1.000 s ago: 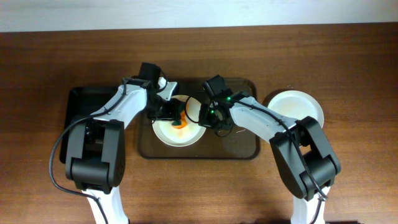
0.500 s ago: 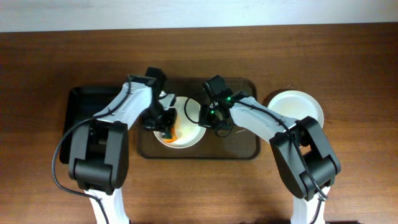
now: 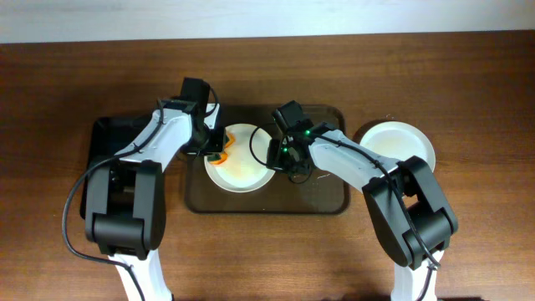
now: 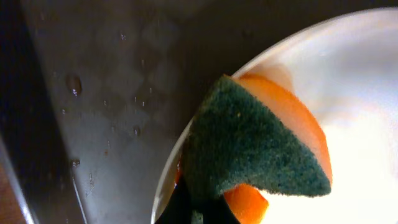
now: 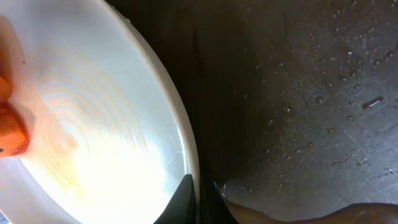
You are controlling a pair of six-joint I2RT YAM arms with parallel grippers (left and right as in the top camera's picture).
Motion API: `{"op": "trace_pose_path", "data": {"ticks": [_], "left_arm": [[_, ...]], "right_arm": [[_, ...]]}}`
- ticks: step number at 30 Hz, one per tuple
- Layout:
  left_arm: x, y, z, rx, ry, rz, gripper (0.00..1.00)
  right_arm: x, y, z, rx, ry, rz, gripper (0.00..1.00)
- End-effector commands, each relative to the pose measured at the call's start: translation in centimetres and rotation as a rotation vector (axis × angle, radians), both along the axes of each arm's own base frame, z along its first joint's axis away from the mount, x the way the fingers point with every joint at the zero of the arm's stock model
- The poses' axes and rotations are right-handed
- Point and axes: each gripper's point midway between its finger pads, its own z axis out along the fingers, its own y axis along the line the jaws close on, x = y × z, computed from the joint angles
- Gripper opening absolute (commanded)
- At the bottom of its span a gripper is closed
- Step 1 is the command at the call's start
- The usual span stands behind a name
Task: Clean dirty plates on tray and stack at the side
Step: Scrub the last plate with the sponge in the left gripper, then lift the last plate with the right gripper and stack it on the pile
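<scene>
I will lift my right gripper next, carry the plate past the tray's edge, and lower and release it onto the stacked white plates, since they are outside the tray.
A white plate [image 3: 244, 165] with a faint orange smear lies on the dark translucent tray [image 3: 322, 196]. My left gripper [image 3: 214, 149] is shut on a green-and-orange sponge [image 3: 222, 154] at the plate's left rim. In the left wrist view the sponge [image 4: 249, 149] rests green side up over the plate's edge [image 4: 354, 112], held by the gripper [image 4: 205, 208]. My right gripper [image 3: 282, 155] is shut on the plate's right rim. In the right wrist view the gripper [image 5: 200, 194] pinches the rim of the plate [image 5: 93, 130]. More white plates [image 3: 394, 144] sit stacked right of the tray.
A smaller black tray [image 3: 113, 138] lies left of the big tray. The big tray's floor is wet with droplets in the left wrist view [image 4: 106, 93] and the right wrist view [image 5: 311, 93]. Brown wooden table [image 3: 267, 251] surrounds everything.
My left gripper has dragged the sponge from the plate's middle down and then up to its left rim. The orange streak has faded to a faint smear. The right gripper has stayed put.
</scene>
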Motion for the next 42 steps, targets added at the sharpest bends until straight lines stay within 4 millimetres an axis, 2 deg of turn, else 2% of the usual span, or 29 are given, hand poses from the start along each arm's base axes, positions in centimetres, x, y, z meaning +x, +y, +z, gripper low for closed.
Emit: {"op": "trace_pose_path", "data": {"ticks": [1, 2, 3, 6, 7, 8, 10, 11, 13, 15, 16, 18, 20, 24, 27, 32, 36, 39, 42], "left_arm": [[2.4, -0.3, 3.7, -0.038, -0.034, 0.02, 0.0], [3.4, -0.7, 6.3, -0.059, -0.057, 0.008, 0.0], [4.7, -1.0, 10.7, -0.068, -0.105, -0.004, 0.0], [5.3, -1.1, 15.6, -0.068, -0.159, -0.03, 0.0], [5.4, -0.9, 16.1, -0.06, -0.167, -0.03, 0.0], [5.3, -0.5, 15.8, -0.036, -0.16, -0.024, 0.0], [5.2, -0.3, 15.3, -0.021, -0.146, -0.021, 0.0], [5.2, -0.3, 14.9, -0.02, -0.138, -0.021, 0.0], [5.2, -0.3, 14.2, -0.018, -0.118, -0.021, 0.0], [4.9, -0.2, 12.8, -0.011, -0.07, -0.021, 0.0], [4.3, -0.2, 12.1, -0.009, -0.034, -0.022, 0.0], [3.7, -0.1, 11.4, -0.003, 0.005, -0.022, 0.0], [3.7, -0.1, 11.3, -0.003, 0.009, -0.022, 0.0], [3.7, -0.1, 10.5, 0.0, 0.028, -0.022, 0.0], [3.7, -0.1, 9.7, 0.002, 0.044, -0.022, 0.0], [3.7, -0.1, 9.6, 0.003, 0.048, -0.022, 0.0], [3.7, -0.1, 9.6, 0.003, 0.048, -0.022, 0.0], [3.6, -0.1, 9.6, 0.003, 0.051, -0.022, 0.0], [3.6, -0.1, 9.6, 0.003, 0.051, -0.022, 0.0]], "right_arm": [[-0.6, -0.9, -1.8, -0.048, 0.036, -0.008, 0.04], [-0.6, -0.9, -1.8, -0.048, 0.037, -0.007, 0.04], [-0.6, -0.9, -1.8, -0.047, 0.036, -0.007, 0.04], [-0.4, -0.8, -1.7, -0.042, 0.025, -0.008, 0.05], [0.1, -0.7, -1.6, -0.043, 0.006, -0.012, 0.06], [0.4, -0.7, -1.6, -0.043, -0.009, -0.015, 0.15], [0.6, -0.5, -1.9, -0.039, -0.014, -0.015, 0.19], [0.7, -0.5, -2.2, -0.039, -0.012, -0.015, 0.19], [0.5, -0.4, -2.3, -0.031, -0.002, -0.01, 0.04], [0.0, 0.0, -1.9, -0.003, 0.013, 0.028, 0.04], [0.0, 0.0, -1.1, 0.017, 0.002, 0.062, 0.04], [0.3, -0.8, 1.7, 0.019, -0.048, 0.099, 0.04], [0.5, -2.5, 5.2, -0.036, -0.126, 0.097, 0.04], [0.1, -9.0, 13.3, -0.353, -0.351, 0.015, 0.04], [-1.0, -11.8, 17.3, -0.572, -0.481, -0.033, 0.04], [-2.1, -11.8, 22.5, -0.918, -0.74, -0.062, 0.04], [-4.3, -9.5, 27.0, -1.137, -0.955, -0.03, 0.04], [-5.2, -9.0, 28.6, -1.195, -1.028, -0.052, 0.04], [-5.3, -9.0, 28.8, -1.203, -1.035, -0.057, 0.04]]}}
